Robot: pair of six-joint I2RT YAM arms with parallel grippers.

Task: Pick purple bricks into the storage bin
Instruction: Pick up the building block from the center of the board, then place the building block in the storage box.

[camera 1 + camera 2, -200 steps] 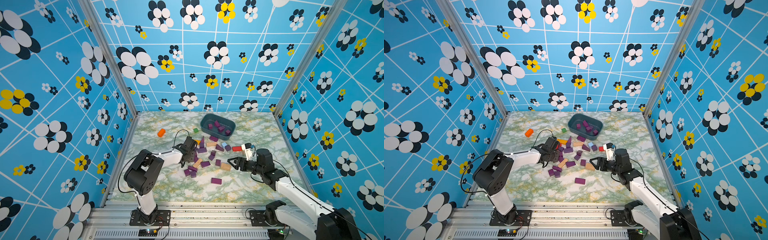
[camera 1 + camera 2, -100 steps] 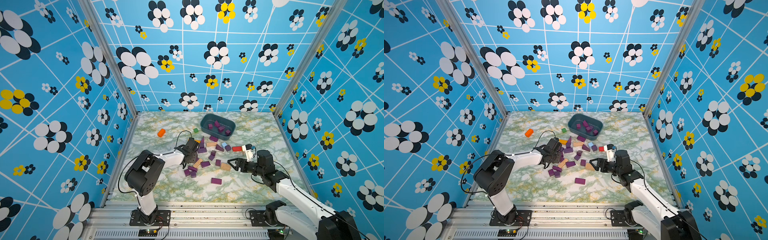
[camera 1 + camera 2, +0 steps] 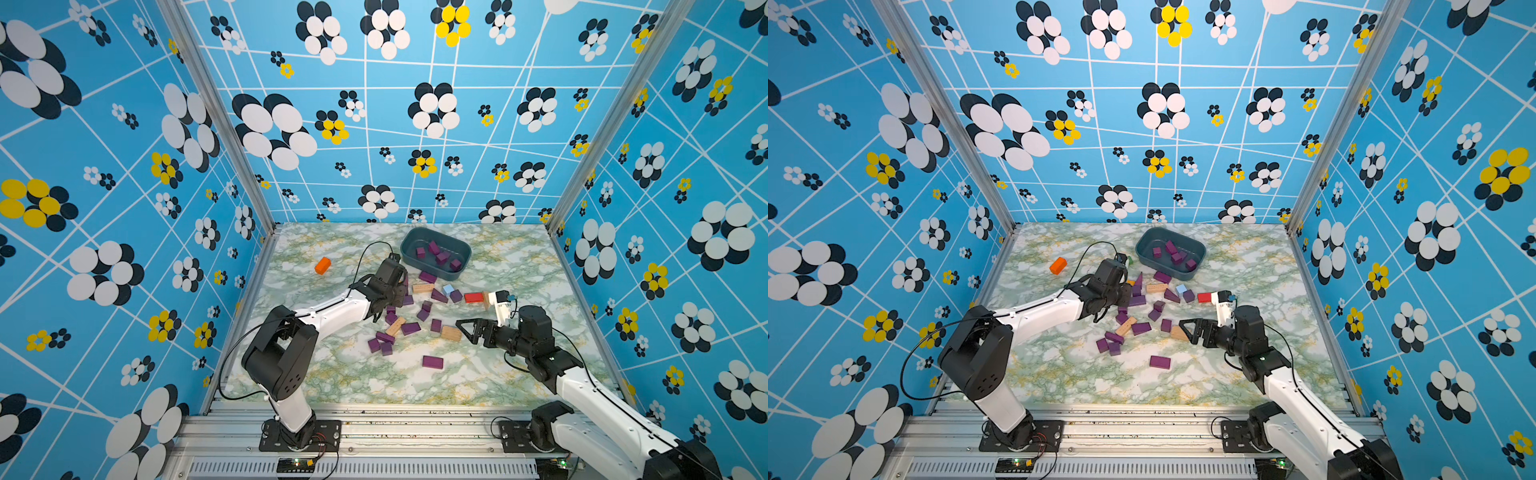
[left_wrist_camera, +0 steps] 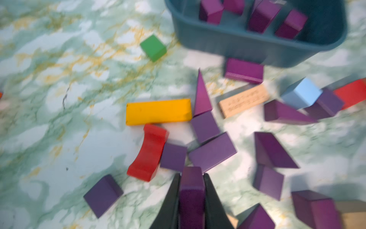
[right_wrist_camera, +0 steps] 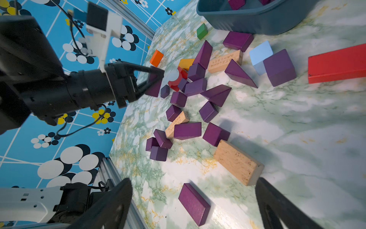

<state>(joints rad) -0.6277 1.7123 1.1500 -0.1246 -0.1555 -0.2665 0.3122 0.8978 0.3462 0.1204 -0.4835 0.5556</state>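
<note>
My left gripper is holding the purple brick, and the storage bin lies outward of it, so it will next move outward over the bin's near rim to release the brick inside.
My left gripper is shut on a purple brick, held just above the scattered pile; in both top views it sits near the storage bin. The storage bin is a dark teal tub at the back with several purple bricks inside. Many more purple bricks lie loose mid-table. My right gripper stands open and low, empty, with a tan block on the table near its fingertips.
Among the purple ones lie a yellow bar, a red arch, a green cube, a light-blue cube, a red bar and tan blocks. An orange block lies apart at the left.
My left gripper has closed on a purple brick and shifted slightly toward the bin. My right gripper's jaws have stayed as open as before, the arm staying about where it was.
</note>
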